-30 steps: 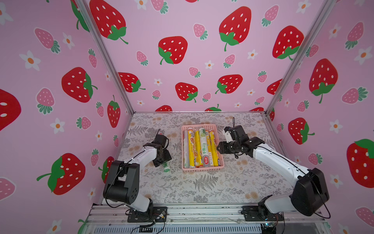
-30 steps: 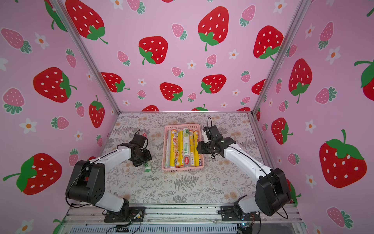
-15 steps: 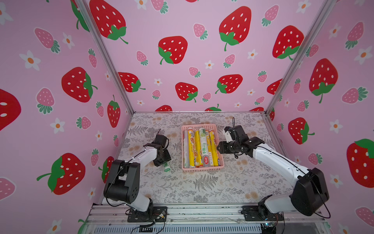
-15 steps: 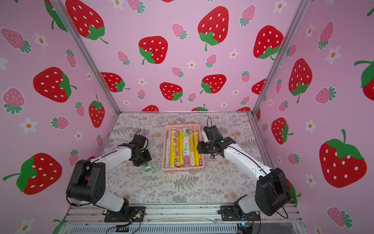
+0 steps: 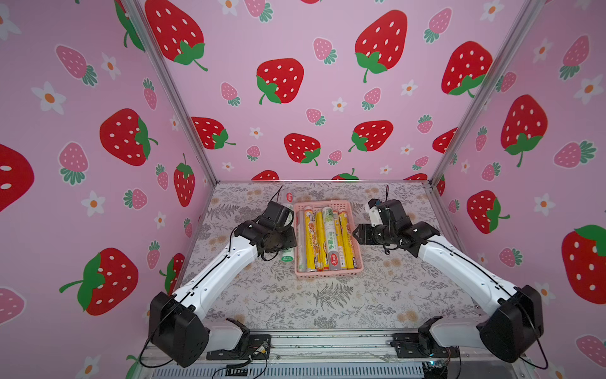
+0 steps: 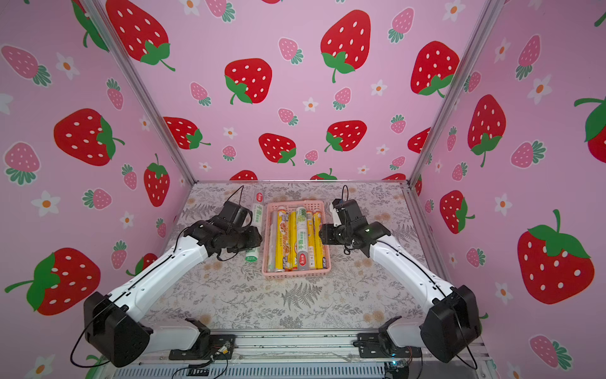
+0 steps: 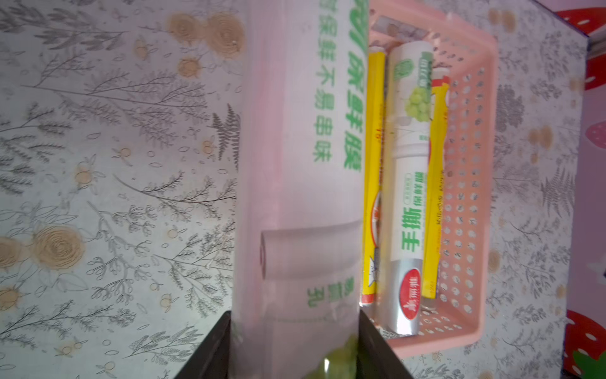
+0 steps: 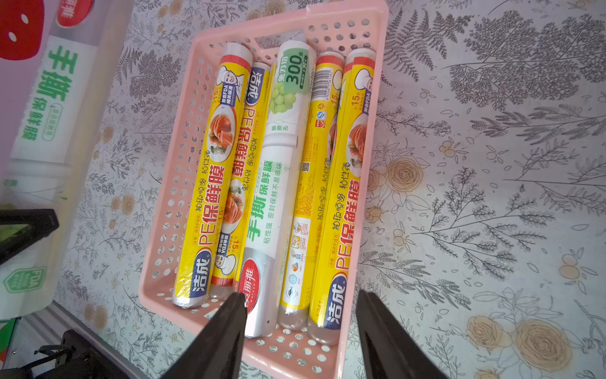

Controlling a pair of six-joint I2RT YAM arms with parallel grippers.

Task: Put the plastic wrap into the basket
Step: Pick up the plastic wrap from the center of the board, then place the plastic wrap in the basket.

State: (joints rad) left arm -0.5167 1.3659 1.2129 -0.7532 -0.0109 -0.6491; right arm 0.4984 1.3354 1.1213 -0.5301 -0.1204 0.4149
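My left gripper needs to move over the basket and down to release the roll onto the low yellow roll [image 5: 320, 235] [image 7: 373, 151] beside the white one, because a groove shows there.
The pink basket [image 5: 329, 274] [image 8: 164, 210] sits mid-table and holds several plastic wrap rolls [image 5: 329, 236] [image 8: 272, 183], yellow and white-silver, lying lengthwise. One more white plastic wrap roll [image 5: 288, 256] [image 7: 295, 147] with green print is held up in the air by the basket's left wall. My left gripper [image 5: 288, 237] [image 7: 295, 315] is shut on it near its middle, a black finger pressed to each side. The roll is off the table. My right gripper [image 5: 357, 234] [image 8: 300, 298] hangs open at the basket's right wall with nothing in its grip.
The floral table cover [image 5: 328, 302] runs to metal-framed pink strawberry walls [image 5: 295, 82] on three sides. Both arm bases [image 5: 183, 331] stand at the front edge. The basket's handle slot [image 8: 278, 36] is at one of its short ends.
My left gripper's jaws have closed onto the white roll beside the basket. The basket has stayed where it was, while the right arm has shifted and risen a little.
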